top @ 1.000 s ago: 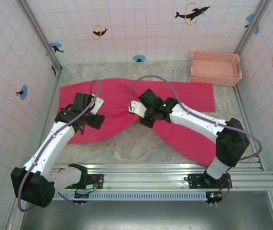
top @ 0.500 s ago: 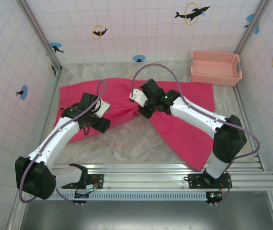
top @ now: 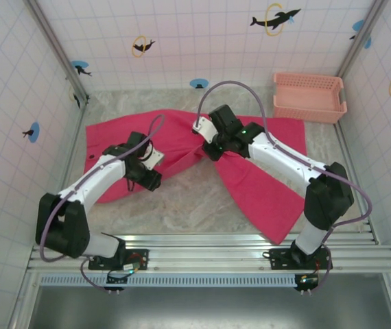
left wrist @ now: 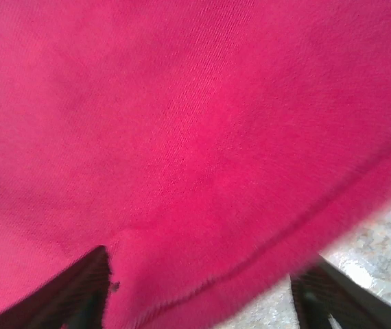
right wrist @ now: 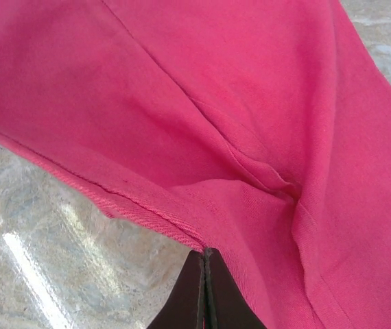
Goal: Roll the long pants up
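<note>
I will next carry the pinched side edge outward in my right gripper, because the far edge of the pants (top: 261,179) is there, then open my fingers over the cloth.
The long pants (top: 261,179) are magenta cloth spread across the marble table, the waist at the left, one leg running right along the back and one slanting to the near right. My right gripper (top: 207,148) sits at the crotch area, shut on the hem of the pants (right wrist: 154,216), its fingertips (right wrist: 204,252) pressed together with the stitched edge pinched between them. My left gripper (top: 149,179) is low over the near edge of the pants' waist part. Its dark fingers (left wrist: 86,288) stand apart with the cloth's hem (left wrist: 250,260) lying between them, so the left gripper (left wrist: 206,267) is open.
A salmon-pink slotted basket (top: 309,97) stands at the back right corner. Bare marble table (top: 182,205) lies in front of the pants, between the arms. Tiled walls close in the left, back and right; a metal rail (top: 209,257) runs along the near edge.
My left gripper moved right and down to the waist part's near edge and its jaws narrowed. My right gripper moved farther back with the hem, drawing the cloth's near edge away.
</note>
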Tool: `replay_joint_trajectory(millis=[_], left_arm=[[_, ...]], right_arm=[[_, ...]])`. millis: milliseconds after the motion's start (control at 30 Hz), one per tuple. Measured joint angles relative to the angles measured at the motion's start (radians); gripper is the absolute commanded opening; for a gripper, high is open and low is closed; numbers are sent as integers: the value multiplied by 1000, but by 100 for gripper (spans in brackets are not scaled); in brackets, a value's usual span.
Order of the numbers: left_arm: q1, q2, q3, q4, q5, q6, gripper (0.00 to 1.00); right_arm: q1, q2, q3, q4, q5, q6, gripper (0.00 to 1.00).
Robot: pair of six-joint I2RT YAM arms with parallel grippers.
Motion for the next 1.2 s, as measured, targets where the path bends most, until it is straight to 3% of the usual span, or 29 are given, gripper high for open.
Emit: replay_joint_trajectory(millis=[100, 267, 767, 1000, 1200], left_arm=[[0, 101, 32, -18, -18, -8, 0], [-3, 175, 69, -23, -91, -5, 0], [63, 102, 178, -45, -255, 8, 0], [66, 122, 469, -122, -358, 114, 0], [66, 283, 748, -167, -415, 238, 6]], right_arm=[[-8, 2, 2, 7, -12, 4, 0], [-19, 7, 2, 8, -44, 5, 0], [-60, -4, -1, 8, -129, -1, 0], [-90, -19, 16, 12, -154, -7, 0], [-143, 18, 135, 12, -172, -13, 0]])
